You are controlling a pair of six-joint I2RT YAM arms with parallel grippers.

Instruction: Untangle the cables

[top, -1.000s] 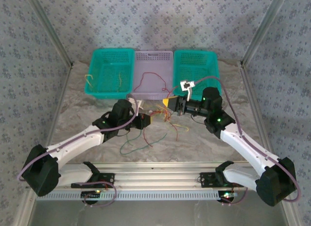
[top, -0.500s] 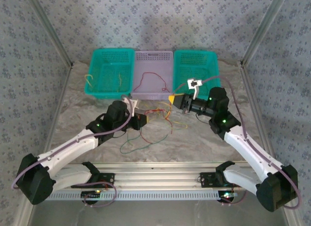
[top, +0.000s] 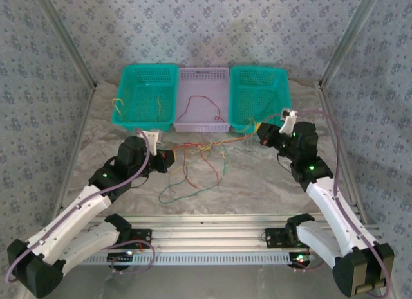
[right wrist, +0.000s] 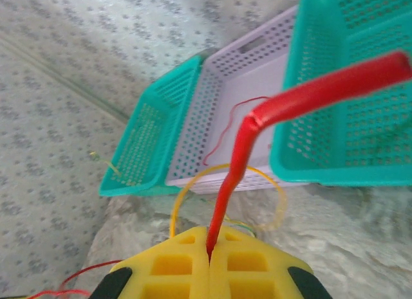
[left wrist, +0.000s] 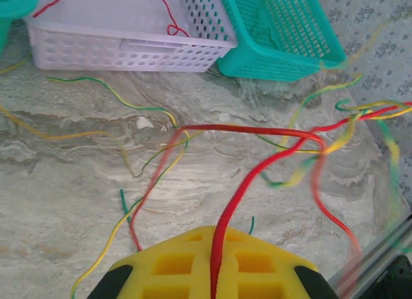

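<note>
The red cable comes next: my right gripper will draw it back toward the tangle, clear of the teal basket's rim, and release it on the open marble there.
The cables (top: 205, 156) are thin red, green and yellow wires tangled on the marble tabletop between my two grippers. My left gripper (top: 171, 156) sits at the tangle's left end. Its yellow fingers (left wrist: 174, 263) are shut on a red cable (left wrist: 257, 177) that runs up and to the right into the knot. At the right end, by the front rim of the right teal basket (top: 257, 93), my right gripper (top: 260, 127) has its yellow fingers (right wrist: 251, 263) shut on a red cable (right wrist: 235, 164). A yellow loop (right wrist: 187, 190) lies just beyond them.
Three baskets stand in a row at the back: a left teal basket (top: 145, 72) with yellow wires, a lilac basket (top: 203, 72) with one red wire (top: 195, 106), and the right teal one. A green loop (top: 177, 195) lies towards the front edge.
Both grippers have drawn apart, the left one to the left and the right one to the right and back. The tangle between them has stretched out wider.
</note>
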